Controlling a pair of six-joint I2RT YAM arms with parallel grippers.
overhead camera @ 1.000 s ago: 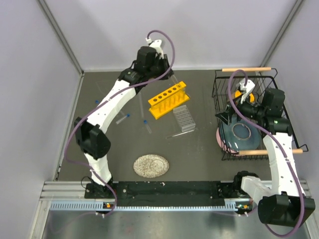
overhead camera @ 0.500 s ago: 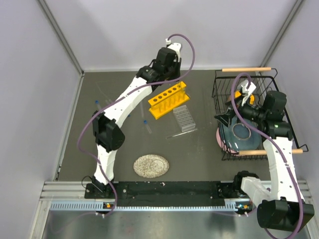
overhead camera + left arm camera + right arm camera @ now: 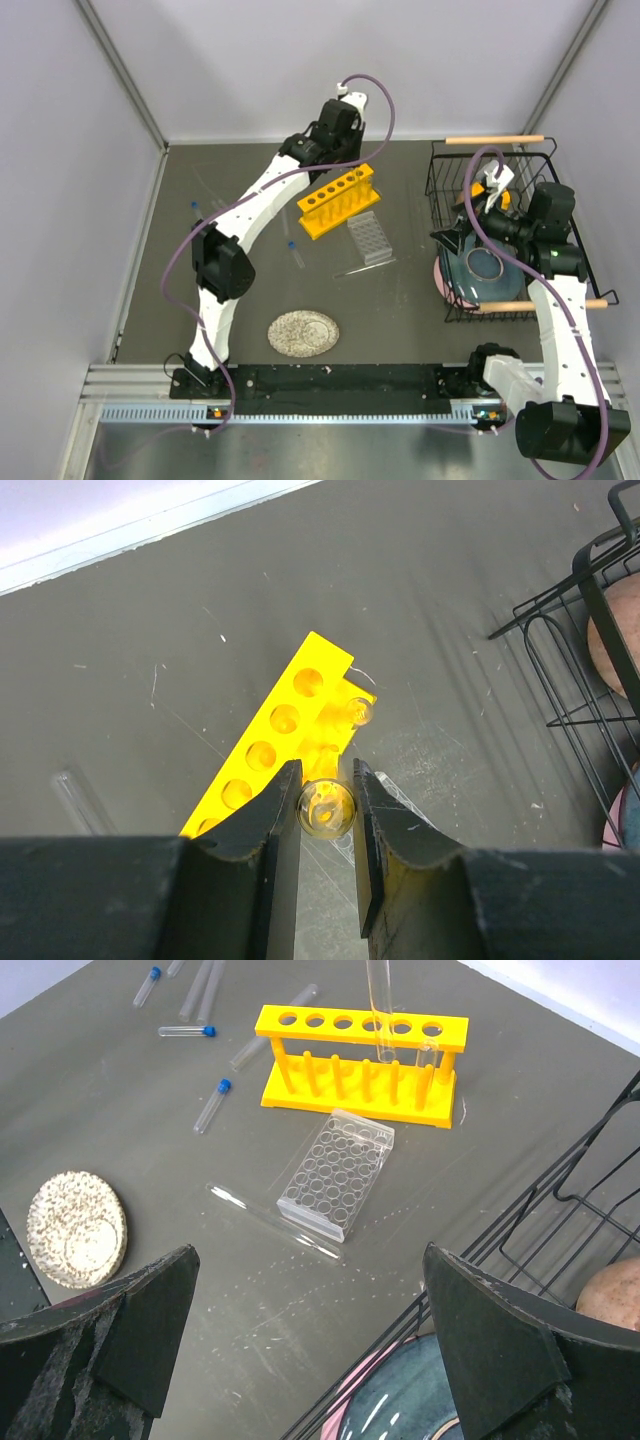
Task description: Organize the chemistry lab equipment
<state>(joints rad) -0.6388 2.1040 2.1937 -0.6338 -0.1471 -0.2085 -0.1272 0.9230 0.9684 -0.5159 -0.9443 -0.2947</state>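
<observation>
My left gripper will next lower the glass tube onto the bare peg [image 3: 352, 197] [image 3: 328, 756] beside the standing tube to let it go, because that peg is below my gripper.
My left gripper [image 3: 345, 160] hangs over the yellow six-hole rack [image 3: 340, 200], shut on a clear glass tube [image 3: 327, 808] that it holds upright. In the right wrist view the tube [image 3: 380, 1010] reaches down to the rack's [image 3: 355, 1055] top plate near its right-hand holes; I cannot tell whether it is in a hole. The clear gridded rack [image 3: 368, 238] lies in front of the yellow rack, with another glass tube [image 3: 362, 268] flat beside it. Blue-capped vials [image 3: 212, 1105] lie to the left. My right gripper [image 3: 450, 235] is open and empty by the basket's left side.
A black wire basket [image 3: 438, 170] with a blue bowl [image 3: 490, 270] stands at the right. A round speckled plate [image 3: 303, 333] lies near the front. More clear tubes [image 3: 200, 985] lie at the back left. Walls close in the table on three sides.
My left arm has swung to the right with the tube, from behind the rack's left end to over the rack. The right arm has hardly moved.
</observation>
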